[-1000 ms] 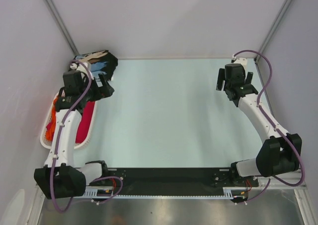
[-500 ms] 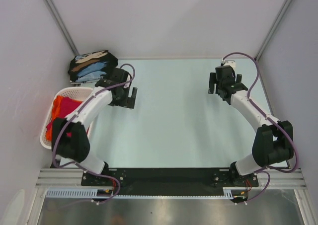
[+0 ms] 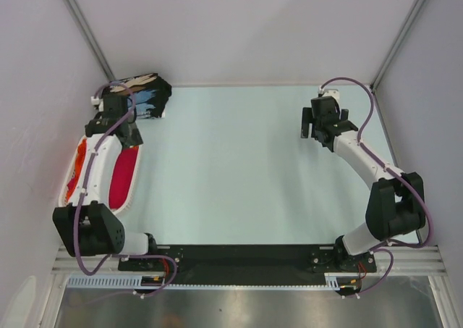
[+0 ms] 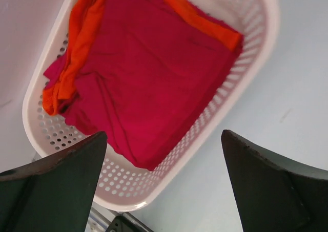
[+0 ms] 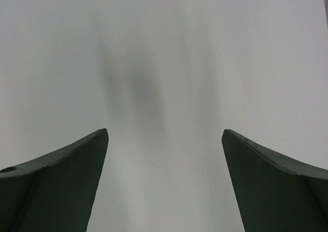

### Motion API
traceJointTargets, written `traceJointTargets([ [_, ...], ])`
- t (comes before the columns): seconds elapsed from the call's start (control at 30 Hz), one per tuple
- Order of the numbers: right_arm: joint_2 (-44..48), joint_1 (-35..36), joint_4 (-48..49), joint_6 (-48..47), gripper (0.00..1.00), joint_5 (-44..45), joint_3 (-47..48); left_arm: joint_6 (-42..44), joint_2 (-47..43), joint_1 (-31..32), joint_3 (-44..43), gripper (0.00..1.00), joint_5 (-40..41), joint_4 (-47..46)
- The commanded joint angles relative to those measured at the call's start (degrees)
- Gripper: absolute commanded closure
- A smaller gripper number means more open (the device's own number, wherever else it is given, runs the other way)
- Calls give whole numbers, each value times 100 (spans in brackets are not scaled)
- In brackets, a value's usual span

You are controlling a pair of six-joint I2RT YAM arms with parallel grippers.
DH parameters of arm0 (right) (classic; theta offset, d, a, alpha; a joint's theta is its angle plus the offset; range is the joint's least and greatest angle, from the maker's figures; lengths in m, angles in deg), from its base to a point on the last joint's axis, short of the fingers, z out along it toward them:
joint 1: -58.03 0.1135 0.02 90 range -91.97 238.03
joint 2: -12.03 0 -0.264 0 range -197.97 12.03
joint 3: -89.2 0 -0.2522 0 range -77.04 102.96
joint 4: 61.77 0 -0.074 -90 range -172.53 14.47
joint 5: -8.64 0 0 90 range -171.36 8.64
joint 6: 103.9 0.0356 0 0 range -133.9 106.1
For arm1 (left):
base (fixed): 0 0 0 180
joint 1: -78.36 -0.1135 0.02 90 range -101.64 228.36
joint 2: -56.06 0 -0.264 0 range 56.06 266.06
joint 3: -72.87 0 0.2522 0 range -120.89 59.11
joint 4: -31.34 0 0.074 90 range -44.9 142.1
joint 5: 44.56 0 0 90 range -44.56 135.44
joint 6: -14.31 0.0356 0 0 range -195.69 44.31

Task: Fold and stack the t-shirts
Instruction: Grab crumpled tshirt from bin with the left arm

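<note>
The cloth at the near end of the red shirt [image 4: 123, 137] isn't covered by the orange one. My left gripper needs to go down into the basket [image 4: 256, 42] next, onto that end.
A crimson red t-shirt [image 4: 154, 73] lies crumpled in the white basket [image 4: 256, 42], with an orange t-shirt [image 4: 82, 37] under and beside it. Both show in the top view at the table's left edge, the red one [image 3: 124, 176] and the orange one [image 3: 75, 177]. Folded black t-shirts with light-blue and tan prints [image 3: 139, 95] sit stacked at the far left corner. My left gripper [image 3: 118, 132] hangs open and empty above the basket's far end; in its wrist view [image 4: 164, 133] the red shirt lies below it. My right gripper [image 3: 320, 125] is open and empty over bare table at the far right [image 5: 165, 131].
The basket [image 3: 69, 198] lies along the left wall, close to the black stack. The pale table surface [image 3: 239, 169] stretches between the two arms. Grey walls enclose the table on the left, far and right sides.
My left arm has swung from the table beside the black stack back left over the basket. My right gripper has shifted slightly left.
</note>
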Motion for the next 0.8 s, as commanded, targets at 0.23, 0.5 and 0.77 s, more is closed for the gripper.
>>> traceJointTargets([
  [0.23, -337, 84, 166, 26, 0, -309, 144, -68, 824, -1938, 314, 1, -909, 55],
  [0.5, -373, 92, 167, -9, 0, -406, 153, -191, 1378, -2290, 366, 0, -769, 160],
  [0.77, -416, 84, 184, -44, 0, -546, 171, 19, 512, -2791, 1129, 0, -2042, -902],
])
